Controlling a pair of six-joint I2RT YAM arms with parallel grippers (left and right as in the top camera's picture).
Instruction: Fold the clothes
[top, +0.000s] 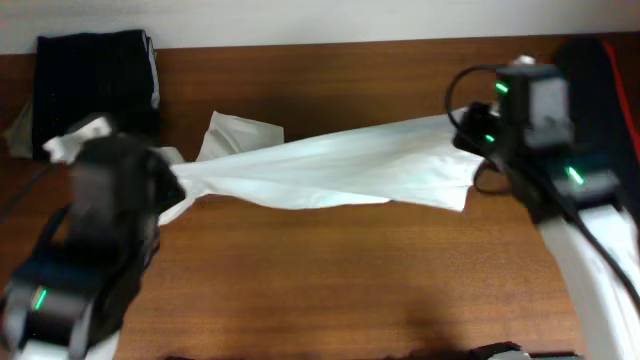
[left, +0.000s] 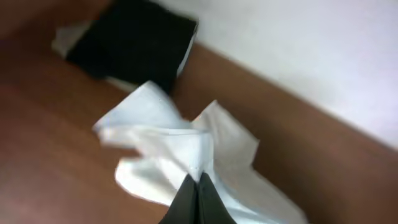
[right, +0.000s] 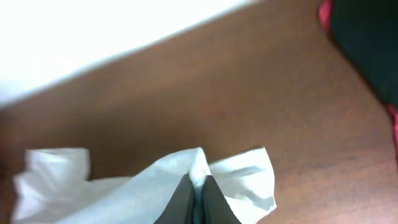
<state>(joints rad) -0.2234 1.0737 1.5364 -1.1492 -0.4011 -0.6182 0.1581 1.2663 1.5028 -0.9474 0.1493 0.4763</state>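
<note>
My left gripper moves outward next, staying high above the table, and will release the white garment (top: 330, 165) near the folded black garment, since the white garment is stretched between my grippers and can drop spread out over the bare tabletop (top: 198, 85).
A large white garment (top: 330, 165) of the clothes stretches across the brown table between my two arms, bunched and wrinkled. My left gripper (left: 198, 180) is shut on its left end, where white folds (left: 161, 140) fan out past the dark fingertips. Seen from overhead, the left arm (top: 110, 190) is blurred and covers that grip. My right gripper (right: 197, 182) is shut on the right end of the white garment (right: 143, 186), a pinch of cloth standing up between the fingertips. Overhead, the right arm (top: 520, 120) sits over the cloth's right end.
A folded black garment (top: 95, 85) lies at the table's back left corner, also in the left wrist view (left: 134, 40). A dark item with red trim (top: 610, 90) sits at the right edge. A white wall runs behind the table's far edge (top: 330, 42).
</note>
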